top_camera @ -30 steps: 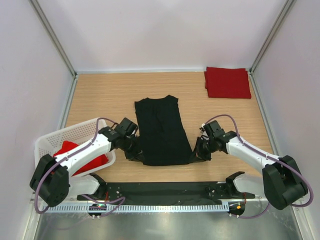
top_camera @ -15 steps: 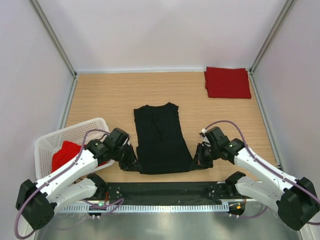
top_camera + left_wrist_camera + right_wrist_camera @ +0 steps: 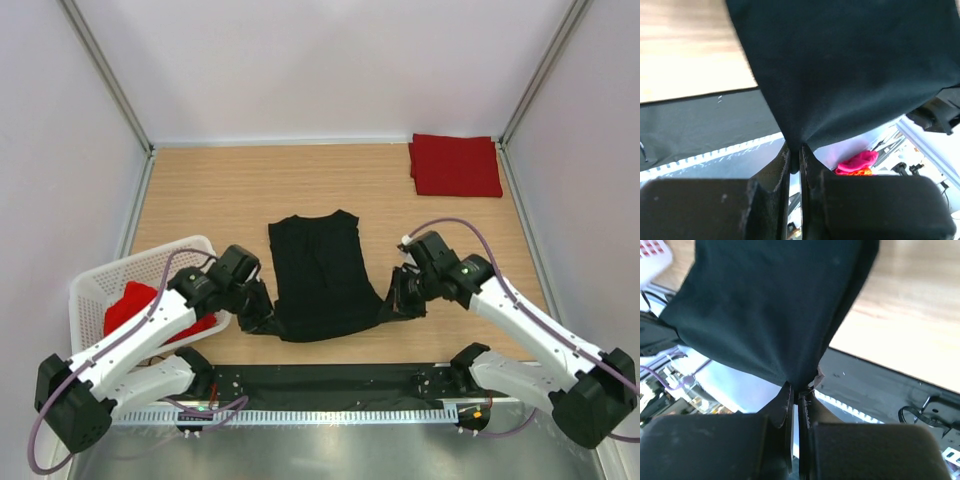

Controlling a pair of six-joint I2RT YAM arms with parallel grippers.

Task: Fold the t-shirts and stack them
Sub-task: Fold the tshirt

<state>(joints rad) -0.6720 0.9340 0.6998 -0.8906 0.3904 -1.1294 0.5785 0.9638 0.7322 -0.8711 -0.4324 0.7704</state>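
The t-shirt still stretches lengthwise. My right gripper needs to carry the t-shirt's lifted corner outward onto the t-shirt's far end (image 3: 345, 220) and let it go.
The black t-shirt (image 3: 320, 275) lies lengthwise in the middle of the table, its near end lifted by both grippers. My left gripper (image 3: 262, 320) is shut on the near left corner; the cloth (image 3: 840, 75) hangs from its tips (image 3: 795, 160). My right gripper (image 3: 393, 308) is shut on the near right corner; the cloth (image 3: 775, 310) hangs from its tips (image 3: 799, 392). A folded red t-shirt (image 3: 455, 165) lies at the far right corner. Another red t-shirt (image 3: 140, 305) sits crumpled in the basket.
The white lattice basket (image 3: 100, 285) stands at the near left, partly under my left arm. A black strip (image 3: 330, 382) runs along the table's near edge. Metal frame posts and white walls bound the table on three sides.
Both grippers first drew the shirt's near end toward the table's near edge, then lifted it. The shirt looks shorter now. The red shirts have not moved.
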